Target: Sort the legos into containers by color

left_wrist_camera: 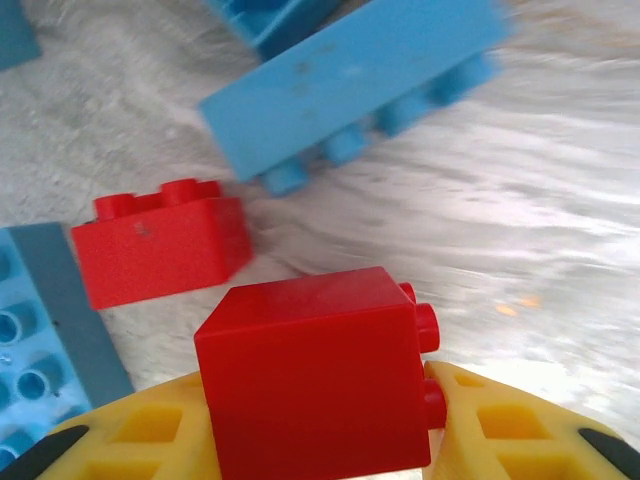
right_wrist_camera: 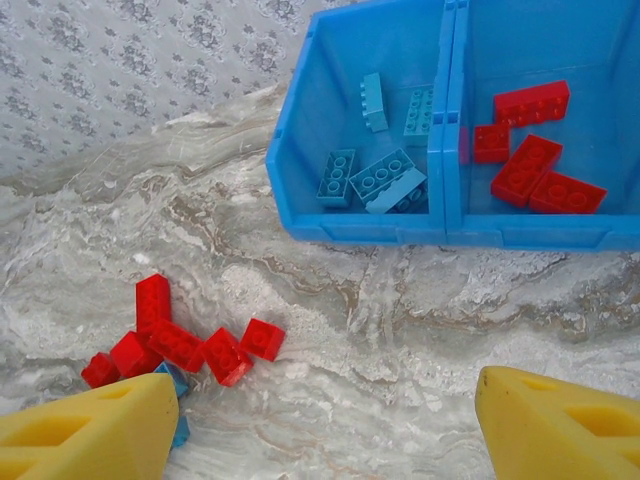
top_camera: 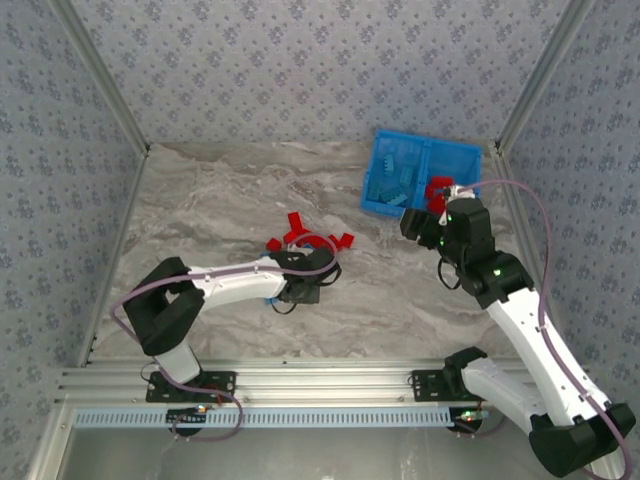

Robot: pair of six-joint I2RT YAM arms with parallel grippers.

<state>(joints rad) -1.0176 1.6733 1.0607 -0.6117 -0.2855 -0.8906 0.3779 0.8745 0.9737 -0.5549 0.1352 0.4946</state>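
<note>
My left gripper should next rise off the pile and move outward over the red legos to let go of its lego, since one section of the bin already holds those.
A red lego [left_wrist_camera: 310,365] sits squeezed between the yellow fingers [left_wrist_camera: 500,425] of my left gripper [left_wrist_camera: 315,410], which is shut on it just above the table. That gripper [top_camera: 318,272] is at the loose pile of red legos [top_camera: 295,232] in mid-table. My right gripper [right_wrist_camera: 325,420] stands open and holds nothing, hovering in front of the blue bin [right_wrist_camera: 360,228]. The bin's left compartment holds light blue legos [right_wrist_camera: 385,180] and its right compartment holds red legos [right_wrist_camera: 530,165]. From above, the right gripper [top_camera: 425,215] is at the bin's [top_camera: 400,137] near edge.
Around the held brick lie another red brick [left_wrist_camera: 160,245], a long light blue brick [left_wrist_camera: 350,80] and a light blue plate [left_wrist_camera: 40,340]. The loose red pile [right_wrist_camera: 180,345] and a light blue brick [right_wrist_camera: 175,385] lie left of the bin. Patterned walls enclose the marble table.
</note>
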